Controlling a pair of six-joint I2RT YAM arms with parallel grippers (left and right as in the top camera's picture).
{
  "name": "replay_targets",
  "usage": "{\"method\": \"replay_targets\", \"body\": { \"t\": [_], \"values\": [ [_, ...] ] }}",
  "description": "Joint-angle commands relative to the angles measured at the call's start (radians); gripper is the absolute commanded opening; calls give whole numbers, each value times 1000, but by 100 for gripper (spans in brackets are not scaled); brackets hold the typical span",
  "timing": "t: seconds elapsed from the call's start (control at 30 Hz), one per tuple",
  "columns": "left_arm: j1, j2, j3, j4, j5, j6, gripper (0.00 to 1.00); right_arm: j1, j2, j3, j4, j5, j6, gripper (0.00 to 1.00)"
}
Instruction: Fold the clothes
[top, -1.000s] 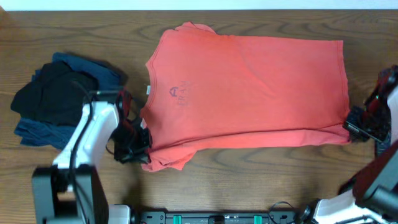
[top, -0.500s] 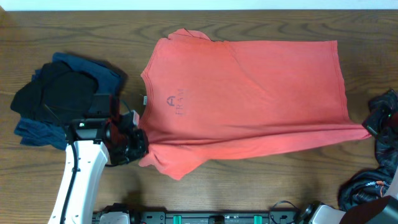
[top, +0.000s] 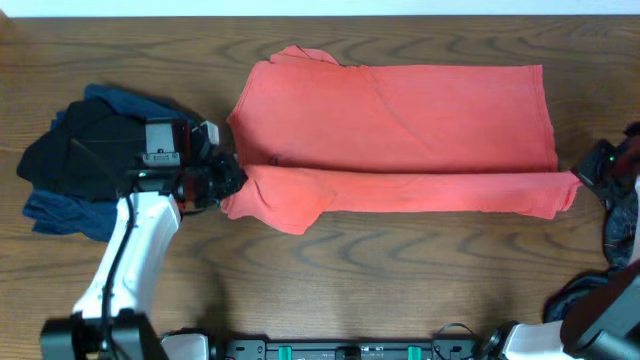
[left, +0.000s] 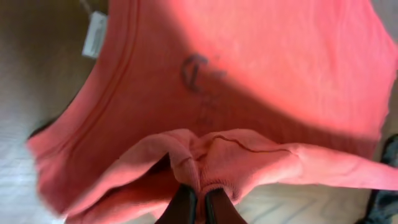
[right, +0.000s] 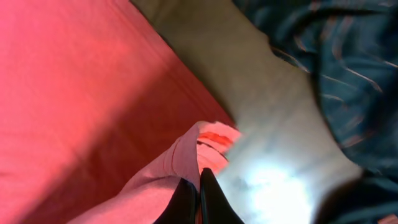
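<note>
My right gripper holds the end of the fold, which hangs raised past the shirt's bottom hem. It will carry that end outward and down over the shirt's bottom hem (top: 552, 150) (right: 198, 93) and release the shirt.
The coral-red T-shirt (top: 400, 110) lies spread across the middle of the table, its near edge lifted and rolled over into a long fold (top: 410, 190). My left gripper (top: 232, 180) is shut on the fold's left end, by the collar side; the wrist view shows the bunched shoulder fabric (left: 211, 155) pinched between its dark fingers (left: 183, 205), with faint lettering (left: 199, 68) and a white label (left: 95, 34) beyond. My right gripper (top: 582, 180) is shut on the fold's right end, the fabric corner (right: 208, 140) clamped between its fingers (right: 211, 199).
A heap of black and navy clothes (top: 90, 150) lies at the left, just behind the left arm. A dark plaid piece (right: 336, 62) sits at the far right beside the right gripper. Bare wooden table (top: 400, 280) stretches along the front.
Both grippers have carried the shirt's near edge away from the front and over the shirt, turning a loose drape into a straight rolled fold. The printed lettering is now covered in the overhead view.
</note>
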Motion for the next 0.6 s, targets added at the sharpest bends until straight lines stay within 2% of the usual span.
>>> {"method": "replay_targets", "body": {
  "t": [0.0, 0.33, 0.57],
  "values": [
    [5, 67, -1, 56, 42, -53, 6, 37, 48, 0, 42, -17, 12, 1],
    [5, 236, -1, 284, 42, -103, 6, 75, 213, 0, 203, -9, 18, 1],
    [5, 298, -1, 349, 41, -102, 6, 75, 265, 0, 234, -6, 17, 1]
  ]
}}
